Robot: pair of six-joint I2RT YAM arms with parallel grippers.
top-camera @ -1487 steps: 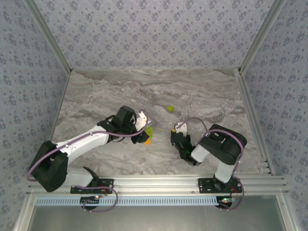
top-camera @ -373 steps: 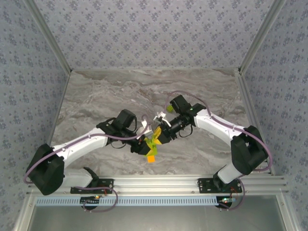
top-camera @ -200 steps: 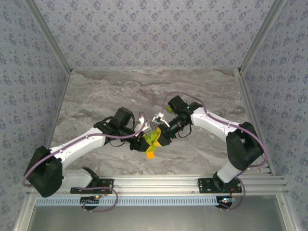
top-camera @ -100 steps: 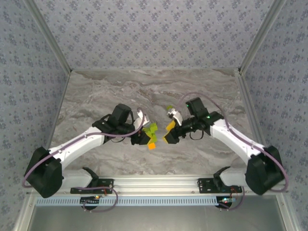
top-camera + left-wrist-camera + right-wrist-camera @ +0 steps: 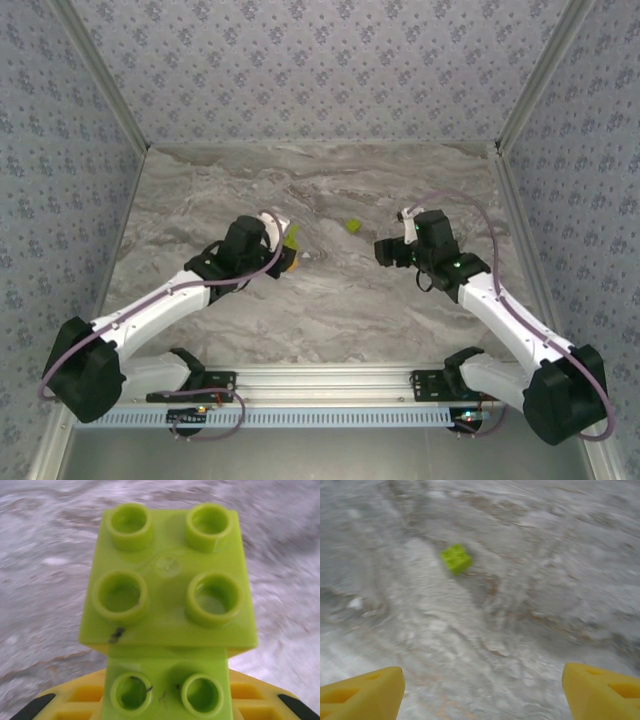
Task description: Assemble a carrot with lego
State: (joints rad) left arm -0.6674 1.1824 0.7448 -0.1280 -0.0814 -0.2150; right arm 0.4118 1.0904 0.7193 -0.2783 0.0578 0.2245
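Observation:
The robot will turn its left gripper next, then lower the held green bricks (image 5: 291, 239) (image 5: 168, 582) onto the table below it to release them.
My left gripper (image 5: 286, 252) is shut on the carrot (image 5: 291, 239), left of the table's middle. In the left wrist view the carrot's lime-green bricks (image 5: 167, 580) stand studs-up close to the lens, a wide one over a narrower one (image 5: 167, 692), between my yellow fingers (image 5: 75, 700). The orange body is hidden there. My right gripper (image 5: 385, 250) hovers open to the right, well apart from the carrot, with nothing between its yellow fingertips (image 5: 362, 692). One loose lime-green lego brick (image 5: 353, 226) lies on the table between the arms, ahead and left of the right gripper (image 5: 482, 695), where it shows as a small brick (image 5: 456, 558).
The grey marbled table (image 5: 330, 330) is walled at the back and sides by patterned panels (image 5: 320, 70). An aluminium rail (image 5: 330, 380) runs along the near edge by the arm bases.
The right gripper has let go at the carrot, opened, and swung away to the right. The left arm has drawn back up and left, carrying the carrot.

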